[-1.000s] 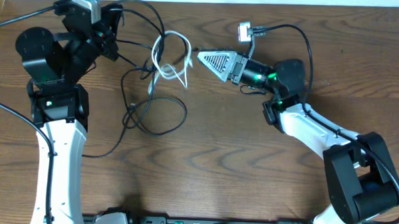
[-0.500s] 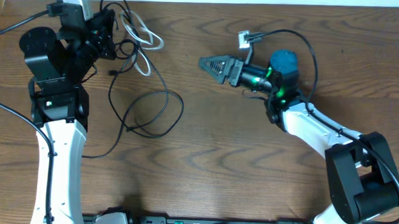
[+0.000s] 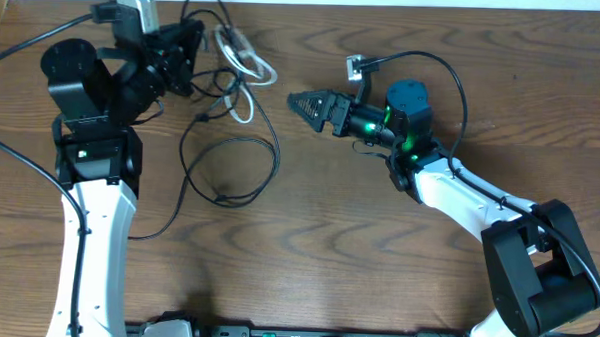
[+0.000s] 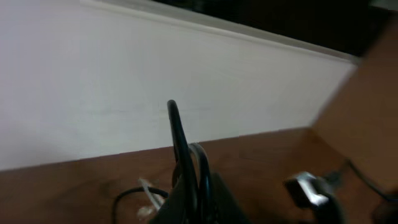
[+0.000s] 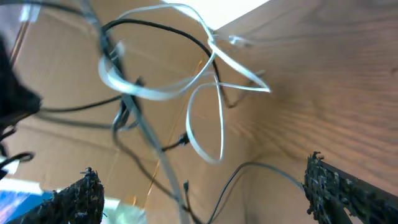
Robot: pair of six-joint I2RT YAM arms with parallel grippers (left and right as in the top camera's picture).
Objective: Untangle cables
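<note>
The white loop sticks out. Next, my right gripper will close on its nearest strand (image 3: pixel 271 78) (image 5: pixel 154 94).
The cables are bunched at the upper left of the wooden table (image 3: pixel 377 251). A white cable (image 3: pixel 242 61) is looped through black cables (image 3: pixel 276 163), which trail down in a wide loop on the table. My left gripper (image 3: pixel 189 50) is shut on the bundle and holds its top end off the table. In the left wrist view a black cable (image 4: pixel 179 140) rises from between the dark fingers (image 4: pixel 189 199). My right gripper (image 3: pixel 297 101) is open and empty, pointing left at the bundle and apart from it. Its wrist view (image 5: pixel 208 186) shows the white loop (image 5: pixel 155 94) and black cable (image 5: pixel 161 28) ahead.
A thick black arm cable with a silver connector (image 3: pixel 355 64) arcs over the right arm. The table's far edge meets a white wall (image 4: pixel 155 81) just behind the left gripper. Another black arm cable runs down the left side (image 3: pixel 10 153).
The left gripper pulled the bundle slightly to the left, then shifted slightly right, bringing the white loop back toward the right gripper. The right gripper dropped slightly and reached left.
</note>
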